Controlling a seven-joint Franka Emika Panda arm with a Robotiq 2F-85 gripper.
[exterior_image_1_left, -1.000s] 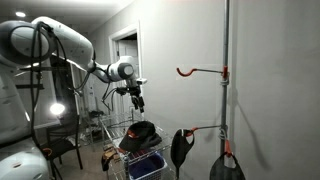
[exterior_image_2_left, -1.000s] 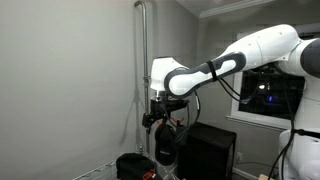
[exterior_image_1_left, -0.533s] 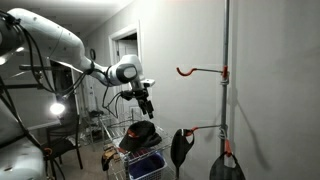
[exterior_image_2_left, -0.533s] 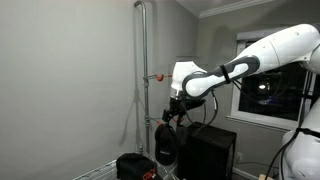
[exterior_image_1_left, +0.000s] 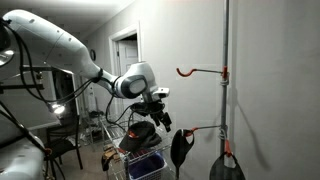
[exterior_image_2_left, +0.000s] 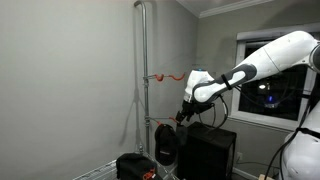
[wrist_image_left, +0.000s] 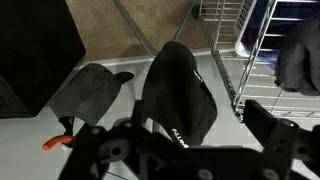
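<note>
The black cap hangs below on the lower hook, so my gripper will next lower and reach outward until its open fingers straddle the cap's top strap.
My gripper (exterior_image_1_left: 160, 118) hangs in the air, open and empty, beside a grey pole (exterior_image_1_left: 226, 60) with orange hooks (exterior_image_1_left: 200, 71). It also shows in an exterior view (exterior_image_2_left: 183, 117), close to the pole (exterior_image_2_left: 143, 60). In the wrist view the gripper (wrist_image_left: 200, 118) is above a black cap (wrist_image_left: 180, 90) with white lettering, not touching it. A grey cap (wrist_image_left: 90, 95) hangs to its left by an orange hook tip (wrist_image_left: 55, 143). The black cap (exterior_image_1_left: 180, 148) hangs on the lower hook, and the other cap (exterior_image_1_left: 227, 168) hangs lower on the pole.
A wire rack (wrist_image_left: 240, 50) stands to the left of the hanging caps, with a dark cap (exterior_image_1_left: 140, 132) on top and a white basket of blue things (exterior_image_1_left: 145, 163) below. A black cabinet (exterior_image_2_left: 210, 150) stands near the pole. The wall is just behind the pole.
The arm has swung toward the pole and come lower, bringing the gripper from above the rack to just beside the hanging black cap. The gripper stays open.
</note>
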